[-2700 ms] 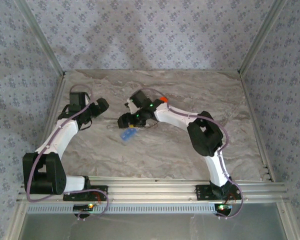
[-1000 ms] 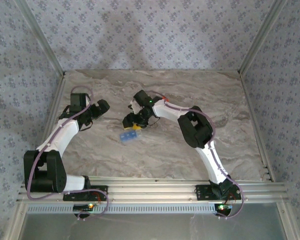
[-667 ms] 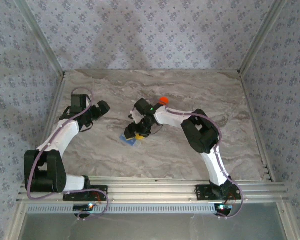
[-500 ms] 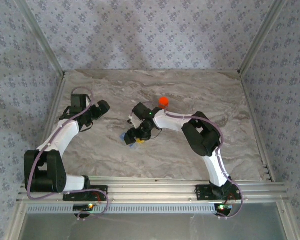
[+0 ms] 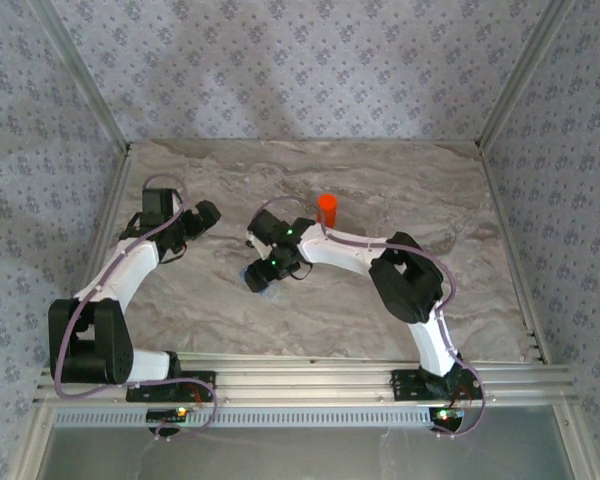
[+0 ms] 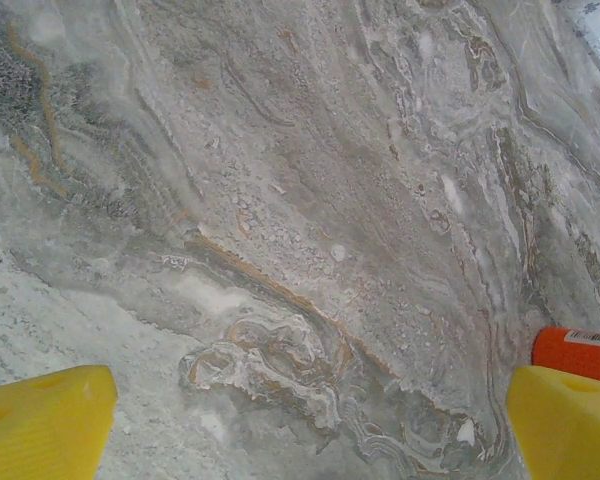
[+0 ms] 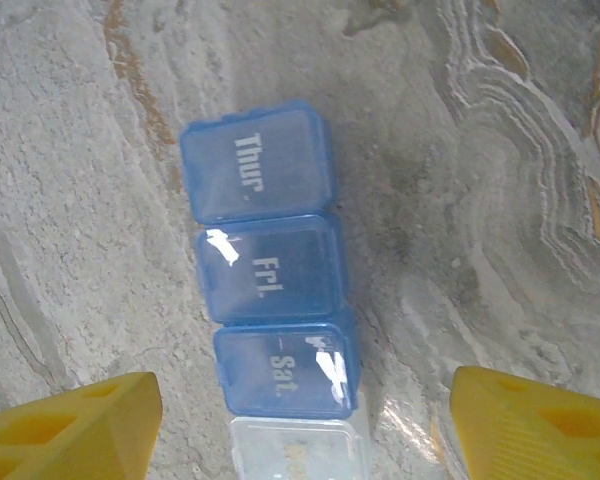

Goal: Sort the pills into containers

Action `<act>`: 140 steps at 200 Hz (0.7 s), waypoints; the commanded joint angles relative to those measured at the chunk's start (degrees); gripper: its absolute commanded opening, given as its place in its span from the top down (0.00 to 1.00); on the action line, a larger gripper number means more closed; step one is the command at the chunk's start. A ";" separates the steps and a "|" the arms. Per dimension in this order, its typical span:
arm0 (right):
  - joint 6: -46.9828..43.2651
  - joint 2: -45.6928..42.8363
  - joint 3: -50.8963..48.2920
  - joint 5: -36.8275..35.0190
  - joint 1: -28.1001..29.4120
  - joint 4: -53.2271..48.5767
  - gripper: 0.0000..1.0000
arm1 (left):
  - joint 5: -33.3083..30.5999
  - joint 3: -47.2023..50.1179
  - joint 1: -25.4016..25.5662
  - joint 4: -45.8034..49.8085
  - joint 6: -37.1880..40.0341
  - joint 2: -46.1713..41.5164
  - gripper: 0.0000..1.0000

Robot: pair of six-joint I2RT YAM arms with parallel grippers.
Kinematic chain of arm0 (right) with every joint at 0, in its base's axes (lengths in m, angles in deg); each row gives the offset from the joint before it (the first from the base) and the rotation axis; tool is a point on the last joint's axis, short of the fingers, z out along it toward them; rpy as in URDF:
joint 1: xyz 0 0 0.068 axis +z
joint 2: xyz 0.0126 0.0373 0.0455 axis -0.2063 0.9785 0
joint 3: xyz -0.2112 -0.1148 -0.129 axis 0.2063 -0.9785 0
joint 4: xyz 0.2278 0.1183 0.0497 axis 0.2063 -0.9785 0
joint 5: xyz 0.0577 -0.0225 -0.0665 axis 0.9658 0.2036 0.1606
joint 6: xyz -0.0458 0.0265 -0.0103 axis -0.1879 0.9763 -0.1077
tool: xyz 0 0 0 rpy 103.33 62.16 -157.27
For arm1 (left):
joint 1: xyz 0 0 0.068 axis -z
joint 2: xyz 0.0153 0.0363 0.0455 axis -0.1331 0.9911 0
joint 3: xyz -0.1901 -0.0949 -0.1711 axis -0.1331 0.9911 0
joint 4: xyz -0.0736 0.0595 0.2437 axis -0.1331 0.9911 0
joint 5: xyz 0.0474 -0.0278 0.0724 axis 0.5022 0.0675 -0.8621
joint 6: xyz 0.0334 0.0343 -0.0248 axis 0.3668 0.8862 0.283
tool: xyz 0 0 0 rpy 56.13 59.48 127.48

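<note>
The Sat section (image 7: 288, 371) of the blue pill box (image 7: 268, 290) is below, between my right gripper's spread fingers. My right gripper should next lower them past its sides and close.
A blue pill box (image 7: 268, 290) lies flat on the marble table, its lids marked Thur, Fri and Sat shut, with a clear compartment (image 7: 298, 450) at the near end. My right gripper (image 7: 305, 435) hangs open over it, one yellow fingertip (image 7: 70, 430) on each side, both clear of the box. From above, the right gripper (image 5: 262, 276) covers most of the box (image 5: 250, 272). The orange bottle (image 5: 326, 210) stands upright behind that arm. My left gripper (image 6: 300, 425) is open over bare marble, and the bottle (image 6: 578, 352) peeks above its right fingertip. The pills are hidden.
Patterned walls with metal rails close the table at the back and both sides. The left gripper (image 5: 206, 214) rests at the left, well apart from the box. Bare marble stretches to the right and toward the front rail.
My right gripper has swung down and toward the front over the blue box and spread its fingers wider. The orange bottle now stands uncovered behind the arm. The left arm is still.
</note>
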 commanded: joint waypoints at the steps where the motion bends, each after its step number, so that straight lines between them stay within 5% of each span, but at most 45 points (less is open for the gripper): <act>1: -2.52 2.18 1.98 -3.85 1.14 -2.94 0.22 | 0.48 -0.52 -0.41 -0.33 -0.08 0.64 0.00; 140: -3.66 6.35 2.65 -5.03 2.51 -2.63 0.33 | 2.18 -0.01 -1.60 -0.65 -0.34 0.21 0.00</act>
